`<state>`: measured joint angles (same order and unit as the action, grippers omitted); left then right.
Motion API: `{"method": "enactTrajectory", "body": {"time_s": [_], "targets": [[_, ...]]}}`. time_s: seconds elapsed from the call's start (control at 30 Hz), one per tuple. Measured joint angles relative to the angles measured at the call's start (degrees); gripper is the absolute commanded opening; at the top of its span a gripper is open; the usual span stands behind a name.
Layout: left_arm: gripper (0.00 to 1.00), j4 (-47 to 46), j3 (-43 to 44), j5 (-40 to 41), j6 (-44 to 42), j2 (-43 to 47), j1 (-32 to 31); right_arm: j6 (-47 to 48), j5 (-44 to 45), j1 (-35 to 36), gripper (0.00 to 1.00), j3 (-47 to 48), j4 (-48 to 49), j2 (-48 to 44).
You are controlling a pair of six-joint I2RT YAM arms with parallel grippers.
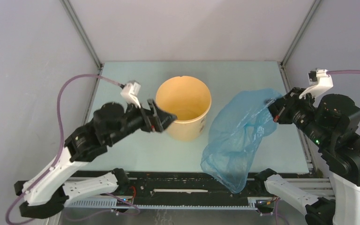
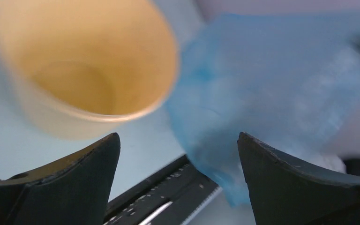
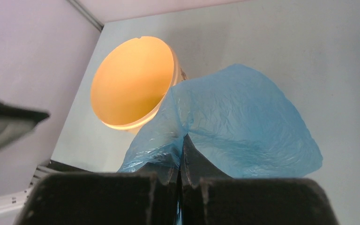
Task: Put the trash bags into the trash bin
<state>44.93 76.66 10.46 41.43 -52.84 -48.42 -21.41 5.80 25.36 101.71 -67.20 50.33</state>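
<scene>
I will next move my left gripper down past the bin's near side to the bag's rim that faces the bin, because only my right gripper holds the bag.
The pale yellow-tan trash bin (image 1: 184, 108) stands upright and empty near the middle of the table. It also shows in the left wrist view (image 2: 82, 65) and the right wrist view (image 3: 132, 82). The light-blue trash bag (image 1: 236, 133) hangs in the air to the bin's right, its lower end over the table's front edge. My right gripper (image 1: 274, 108) is shut on the bag's upper corner (image 3: 178, 140). My left gripper (image 1: 165, 121) is open and empty, close against the bin's left side. The bag looks blurred in the left wrist view (image 2: 267, 93).
The pale table (image 1: 136, 150) is walled by grey panels with metal corner posts (image 1: 82, 33). A black rail (image 1: 187, 183) runs along the front edge between the arm bases.
</scene>
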Motion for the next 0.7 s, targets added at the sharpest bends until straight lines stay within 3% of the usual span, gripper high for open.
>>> {"method": "enactTrajectory", "body": {"time_s": [0.1, 0.2, 0.47, 0.7], "targets": [[1.00, -8.48, -4.98, -0.55, -3.10, 5.14, -11.56, -2.10, 1.86, -0.28, 0.00, 1.11, -1.09, 1.95], [1.00, -13.46, -5.44, -0.09, -5.68, 1.86, -16.92, -4.04, 4.26, -0.79, 0.00, 3.15, -2.47, 5.49], [0.99, -17.84, -1.27, -0.04, -10.05, -17.75, -23.65, -8.44, 10.14, -3.54, 0.00, 6.88, -5.11, 11.04], [1.00, -21.07, -1.31, 4.59, -10.62, -18.25, -27.78, -8.50, 11.34, -6.80, 0.00, 8.92, -5.33, 11.45]]}}
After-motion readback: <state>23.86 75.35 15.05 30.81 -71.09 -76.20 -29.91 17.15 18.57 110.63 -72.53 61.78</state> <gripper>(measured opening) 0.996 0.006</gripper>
